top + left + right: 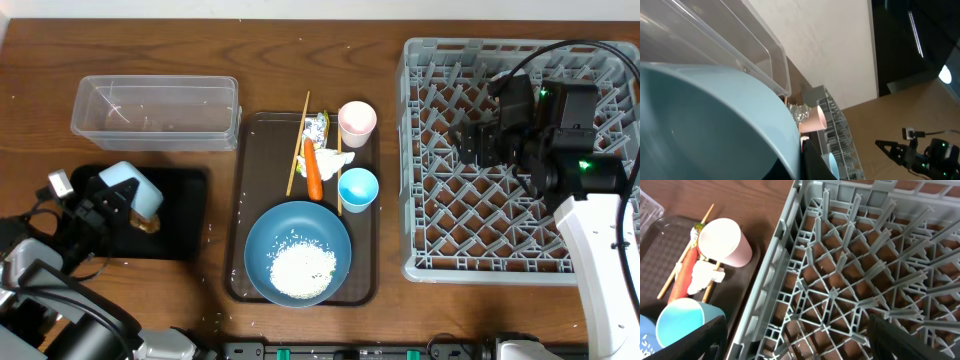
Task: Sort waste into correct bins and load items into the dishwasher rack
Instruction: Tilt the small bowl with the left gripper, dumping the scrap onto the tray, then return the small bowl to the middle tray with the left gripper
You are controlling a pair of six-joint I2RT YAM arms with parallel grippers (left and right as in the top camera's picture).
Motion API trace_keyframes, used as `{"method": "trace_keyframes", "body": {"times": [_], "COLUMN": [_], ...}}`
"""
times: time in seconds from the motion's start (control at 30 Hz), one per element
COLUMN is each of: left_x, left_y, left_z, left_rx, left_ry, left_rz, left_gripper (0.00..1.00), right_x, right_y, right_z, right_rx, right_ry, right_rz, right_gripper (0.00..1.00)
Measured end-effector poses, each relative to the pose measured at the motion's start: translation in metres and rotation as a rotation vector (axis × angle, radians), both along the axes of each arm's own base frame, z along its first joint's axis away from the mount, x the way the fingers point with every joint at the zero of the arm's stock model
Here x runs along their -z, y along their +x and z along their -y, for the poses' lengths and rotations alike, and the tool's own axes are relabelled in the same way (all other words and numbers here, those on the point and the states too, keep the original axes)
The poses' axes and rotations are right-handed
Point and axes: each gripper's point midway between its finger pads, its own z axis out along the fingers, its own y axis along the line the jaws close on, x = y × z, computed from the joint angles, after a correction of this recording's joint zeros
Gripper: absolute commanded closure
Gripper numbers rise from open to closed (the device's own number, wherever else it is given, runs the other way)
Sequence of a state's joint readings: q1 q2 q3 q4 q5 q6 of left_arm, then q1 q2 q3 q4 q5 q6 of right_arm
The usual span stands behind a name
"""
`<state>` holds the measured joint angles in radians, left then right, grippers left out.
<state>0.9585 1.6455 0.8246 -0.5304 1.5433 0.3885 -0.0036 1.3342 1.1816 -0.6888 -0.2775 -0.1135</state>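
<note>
The bowl is emptied, so my left gripper will swing to the right in the overhead view next, to the serving tray's bare far corner (270, 145), and go down to release.
My left gripper (112, 203) is shut on the rim of the small light-blue bowl (131, 187), which is tilted over the black tray (185, 235); a brownish food scrap (149, 223) lies under it. That bowl (705, 125) fills the lower left of the left wrist view. On the brown serving tray (240, 200) sit the large blue bowl (298, 232) with rice (300, 268), a light-blue cup (358, 188), a pink cup (357, 122), a carrot (313, 170), chopsticks (298, 145), a wrapper (316, 127) and a tissue (335, 160). My right gripper (800, 345) hangs open and empty over the left side of the dishwasher rack (430, 255).
The clear tub (155, 110) stands at the back left, behind the black tray, with little or nothing in it. The rack's left wall (775, 275) stands close beside the serving tray. A few stray rice grains lie on the wood by the tray's front left corner.
</note>
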Motion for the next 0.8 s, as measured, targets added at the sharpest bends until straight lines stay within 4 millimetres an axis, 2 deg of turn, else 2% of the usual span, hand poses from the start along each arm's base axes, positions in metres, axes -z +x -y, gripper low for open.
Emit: {"method": "trace_keyframes", "body": {"times": [0.27, 0.43, 0.53, 0.63, 0.8], "left_x": [-0.005, -0.040, -0.074, -0.095, -0.112], "left_y": [0.002, 0.017, 0.027, 0.032, 0.039], "left_z": [0.003, 0.018, 0.037, 0.063, 0.109], "left_rx": [0.011, 0.062, 0.083, 0.090, 0.080], "left_ry": [0.013, 0.165, 0.326, 0.465, 0.656], "left_rz": [0.012, 0.012, 0.019, 0.008, -0.003], "left_gripper": [0.94, 0.94, 0.94, 0.94, 0.94], "right_x": [0.000, 0.000, 0.000, 0.000, 0.000], "right_y": [0.000, 0.000, 0.000, -0.001, -0.001], "right_z": [0.000, 0.000, 0.000, 0.000, 0.000], "right_rx": [0.000, 0.000, 0.000, -0.001, -0.001], "right_ry": [0.000, 0.000, 0.000, 0.001, 0.001], "right_rz": [-0.001, -0.003, -0.002, -0.003, -0.003], "right_gripper": [0.18, 0.17, 0.16, 0.16, 0.16]}}
